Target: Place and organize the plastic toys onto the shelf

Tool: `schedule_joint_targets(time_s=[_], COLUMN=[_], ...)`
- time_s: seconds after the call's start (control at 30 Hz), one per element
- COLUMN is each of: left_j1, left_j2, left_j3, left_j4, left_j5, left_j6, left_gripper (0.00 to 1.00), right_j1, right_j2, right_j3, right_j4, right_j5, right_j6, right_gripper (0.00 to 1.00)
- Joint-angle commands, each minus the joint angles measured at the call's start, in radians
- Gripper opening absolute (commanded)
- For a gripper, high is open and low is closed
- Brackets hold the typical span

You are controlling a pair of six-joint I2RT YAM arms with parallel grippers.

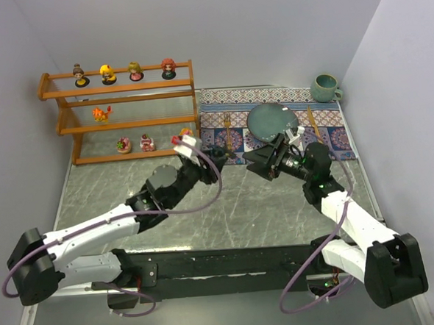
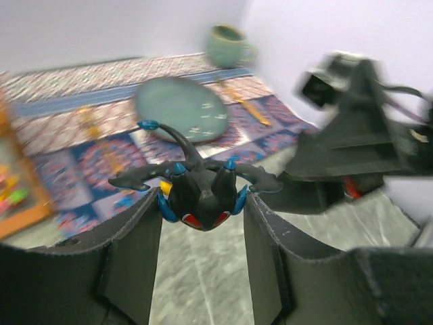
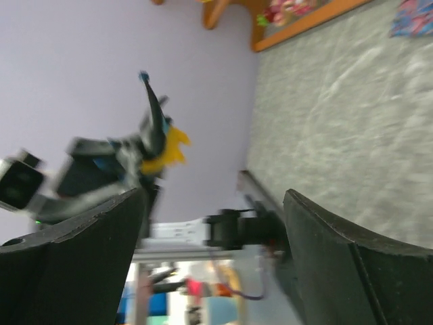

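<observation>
I need to move my left gripper over the middle level's empty part [image 1: 146, 112] and let go of the creature there, as that part is outward and to the gripper's left in the top view.
The orange-brown shelf [image 1: 124, 88] stands at the far left. Several big-headed dolls [image 1: 108, 73] line its top tier. An orange creature [image 1: 101, 113] is on the middle tier. Two pink round toys [image 1: 124, 144] and a small orange one [image 1: 186, 132] are on the bottom tier. My left gripper [image 1: 216, 154] is shut on a dark-blue creature [image 2: 199, 196] with red eyes, held in the air just right of the shelf's bottom tier. That toy also shows in the right wrist view [image 3: 154, 139]. My right gripper [image 1: 259, 162] is open and empty, facing the left gripper.
A patterned placemat [image 1: 272, 96] lies at the back right with a teal plate [image 1: 272, 120], a fork [image 1: 227, 131] and another gold utensil [image 1: 312, 120] on it. A teal mug [image 1: 324, 88] stands at the far right corner. Walls close in on both sides.
</observation>
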Motion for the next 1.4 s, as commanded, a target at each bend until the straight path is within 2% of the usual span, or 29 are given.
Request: schedule_joint_targets(time_s=[0.0, 0.1, 0.23, 0.47, 0.6, 0.83, 1.1, 1.37], left_j1=[0.056, 0.137, 0.223, 0.404, 0.49, 0.626, 0.726, 0.774], left_j2=[-0.047, -0.029, -0.004, 0.121, 0.195, 0.296, 0.391, 0.467], left_j3=[0.163, 0.261, 0.358, 0.523, 0.602, 0.658, 0.717, 0.768], left_j4=[-0.404, -0.613, -0.749, -0.899, -0.935, -0.895, -0.869, -0.844], left_j5=[-0.164, -0.176, -0.212, -0.124, -0.091, -0.025, 0.043, 0.069], left_j6=[-0.166, -0.235, -0.225, -0.174, -0.14, -0.086, -0.056, -0.033], left_gripper=[0.01, 0.01, 0.01, 0.01, 0.01, 0.01, 0.03, 0.04], right_j1=[-0.009, -0.009, -0.009, -0.008, -0.009, -0.008, -0.009, -0.009], right_j2=[-0.056, -0.075, -0.105, -0.139, -0.159, -0.17, -0.174, -0.173], right_j3=[0.137, 0.178, 0.191, 0.165, 0.165, 0.168, 0.168, 0.175], right_j4=[-0.334, -0.453, -0.531, -0.539, -0.559, -0.578, -0.594, -0.608], right_j5=[0.07, 0.131, 0.181, 0.184, 0.19, 0.198, 0.217, 0.242], right_j6=[-0.335, -0.49, -0.609, -0.643, -0.676, -0.714, -0.735, -0.754], right_gripper=[0.9, 0.91, 0.91, 0.91, 0.91, 0.91, 0.91, 0.92])
